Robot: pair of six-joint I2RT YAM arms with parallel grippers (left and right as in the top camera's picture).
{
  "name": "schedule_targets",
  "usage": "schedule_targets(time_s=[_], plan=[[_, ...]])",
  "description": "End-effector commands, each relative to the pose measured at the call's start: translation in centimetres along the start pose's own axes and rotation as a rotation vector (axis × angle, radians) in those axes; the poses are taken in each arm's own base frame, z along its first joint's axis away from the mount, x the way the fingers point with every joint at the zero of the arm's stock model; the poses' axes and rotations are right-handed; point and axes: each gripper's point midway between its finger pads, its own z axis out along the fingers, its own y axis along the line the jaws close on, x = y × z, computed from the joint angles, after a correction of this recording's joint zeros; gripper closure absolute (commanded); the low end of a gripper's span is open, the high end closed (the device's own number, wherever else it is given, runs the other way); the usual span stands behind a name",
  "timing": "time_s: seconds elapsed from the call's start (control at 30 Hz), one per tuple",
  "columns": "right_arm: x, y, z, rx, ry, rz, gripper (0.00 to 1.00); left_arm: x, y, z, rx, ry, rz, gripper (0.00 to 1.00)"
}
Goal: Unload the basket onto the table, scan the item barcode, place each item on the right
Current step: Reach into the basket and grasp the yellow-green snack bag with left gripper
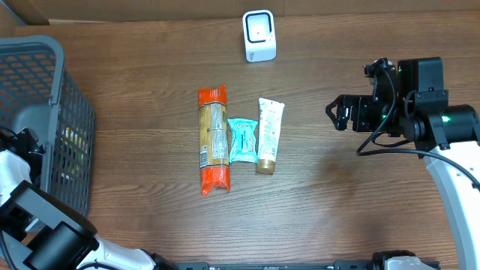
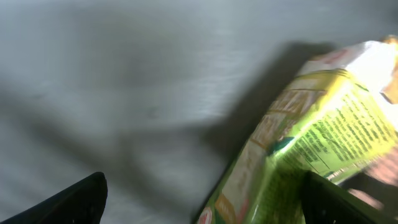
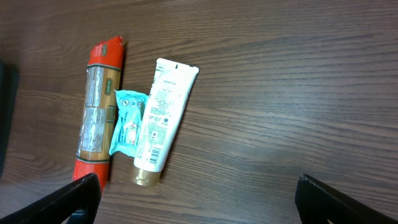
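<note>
I need to move my left gripper outward and to the right in its wrist view, then close it across the packet's yellow panel [image 2: 342,127], which lies that way.
A green and yellow packet [image 2: 311,137] lies tilted on the grey floor of the basket, blurred in the left wrist view. My left gripper [image 2: 202,193] is open around its lower end: the right finger [image 2: 336,202] is against the packet and the left finger [image 2: 74,202] stands well clear. In the overhead view the basket mesh hides this gripper. The white barcode scanner [image 1: 259,35] stands at the table's far edge. My right gripper [image 1: 337,112] hovers open and empty to the right of the table's middle.
A grey mesh basket [image 1: 45,82] fills the left side. In the middle of the table lie a long red and tan package [image 1: 213,139], a small teal packet [image 1: 243,140] and a white tube [image 1: 268,135] with a gold cap, side by side.
</note>
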Motion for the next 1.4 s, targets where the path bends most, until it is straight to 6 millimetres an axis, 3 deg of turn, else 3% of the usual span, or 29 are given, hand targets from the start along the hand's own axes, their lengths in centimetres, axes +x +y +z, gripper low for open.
schedule_targets(time_s=[0.0,0.1,0.27,0.4,0.43,0.5,0.57,0.73,1.1,1.2,1.37], plan=[[-0.8,0.6,-0.6,-0.011,-0.027,-0.015,0.00,1.6,5.7,0.0,-0.327,0.068,-0.089,0.10],[-1.0,0.6,-0.6,-0.012,-0.034,-0.018,0.00,0.9,6.1,-0.3,-0.348,0.046,-0.090,0.06],[-1.0,0.6,-0.6,-0.012,-0.034,-0.018,0.00,-2.0,4.1,-1.1,-0.272,-0.020,-0.018,0.05],[-1.0,0.6,-0.6,-0.012,-0.034,-0.018,0.00,-4.4,0.1,-1.4,-0.125,-0.080,0.192,0.02],[-1.0,0.6,-0.6,-0.012,-0.034,-0.018,0.00,-5.0,-1.9,-1.4,-0.052,-0.105,0.300,0.00],[-1.0,0.6,-0.6,-0.012,-0.034,-0.018,0.00,-4.9,-4.0,-1.4,0.027,-0.118,0.426,0.00],[-1.0,0.6,-0.6,-0.012,-0.034,-0.018,0.00,-4.3,-4.9,-1.3,0.044,-0.098,0.505,0.01],[-1.0,0.6,-0.6,-0.012,-0.034,-0.018,0.00,-3.7,-4.2,-0.8,0.012,-0.068,0.512,0.00],[-1.0,0.6,-0.5,-0.012,-0.033,-0.018,0.00,-0.1,-4.1,1.8,0.043,0.031,0.496,0.00],[-0.9,0.6,-0.5,-0.012,-0.033,-0.018,0.00,0.3,-4.1,2.2,0.047,0.042,0.494,0.07],[-0.9,0.6,-0.5,-0.012,-0.033,-0.018,0.00,0.3,-4.1,2.2,0.046,0.042,0.494,0.28]])
